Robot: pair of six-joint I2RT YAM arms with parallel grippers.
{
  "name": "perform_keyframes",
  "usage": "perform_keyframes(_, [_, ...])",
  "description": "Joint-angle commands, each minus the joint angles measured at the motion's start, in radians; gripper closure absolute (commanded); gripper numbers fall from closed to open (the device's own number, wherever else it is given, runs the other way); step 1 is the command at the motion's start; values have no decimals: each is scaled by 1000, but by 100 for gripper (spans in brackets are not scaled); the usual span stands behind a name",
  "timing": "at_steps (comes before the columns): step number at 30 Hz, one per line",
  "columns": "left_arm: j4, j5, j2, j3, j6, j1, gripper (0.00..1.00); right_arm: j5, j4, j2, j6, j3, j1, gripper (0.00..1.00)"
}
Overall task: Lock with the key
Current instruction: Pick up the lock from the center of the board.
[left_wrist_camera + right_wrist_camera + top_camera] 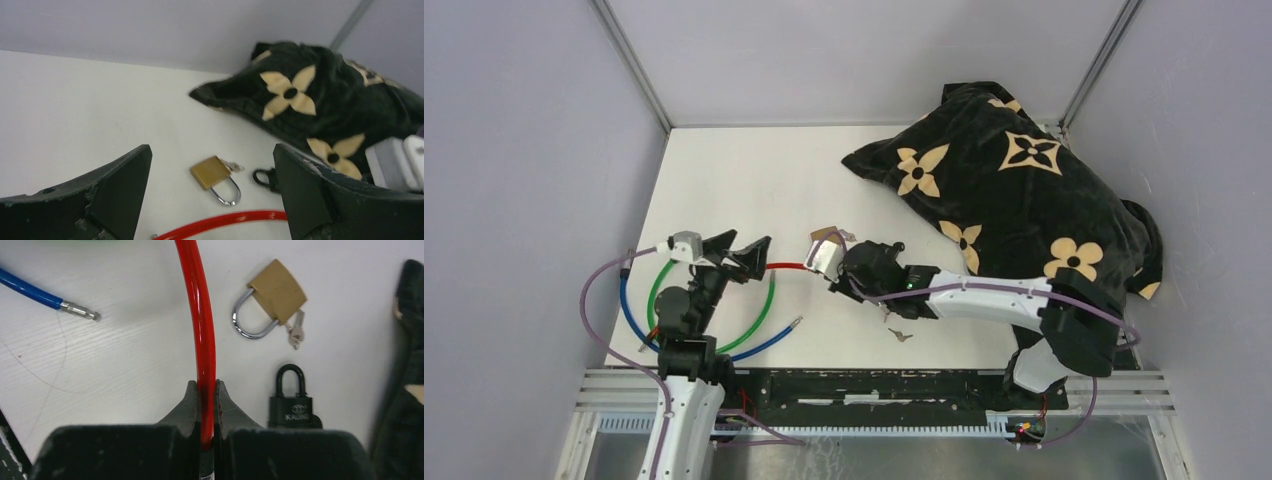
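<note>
My left gripper is above the red cable (785, 266) (225, 221), which runs crosswise below it and to its right in the top view. I should lower the fingers that way and turn them so they go on both sides of the cable.
A brass padlock (277, 290) with a closed silver shackle lies on the white table, and small keys lie beside it. A black padlock (291, 401) lies just beside it, shackle closed. My right gripper (205, 388) is shut on a red cable (199, 310) that runs between the two locks and the blue cable's metal tip (79, 311). My left gripper (211, 148) hangs open above the table with nothing in it; the brass padlock (211, 172) and the red cable (225, 221) lie below its fingers.
A black cushion with beige flowers (1014, 190) fills the back right. Green (764, 310) and blue (759, 347) cables loop on the table by the left arm. Another loose key (900, 334) lies near the front edge. Grey walls enclose the table.
</note>
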Motion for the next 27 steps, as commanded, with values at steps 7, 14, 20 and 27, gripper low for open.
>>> perform_keyframes(7, [-826,666,435,514,1054,3,0,139,396,-383,-233,-303,-12,100])
perform_keyframes(14, [-858,583,591,514,1345,-2,0,108,424,-444,-285,-376,-13,100])
perform_keyframes(20, [-717,481,639,423,1406,-6,0,79,463,-504,-295,-422,-12,100])
perform_keyframes(27, [-657,503,625,370,1431,-21,70,19,482,-528,-287,-450,-12,100])
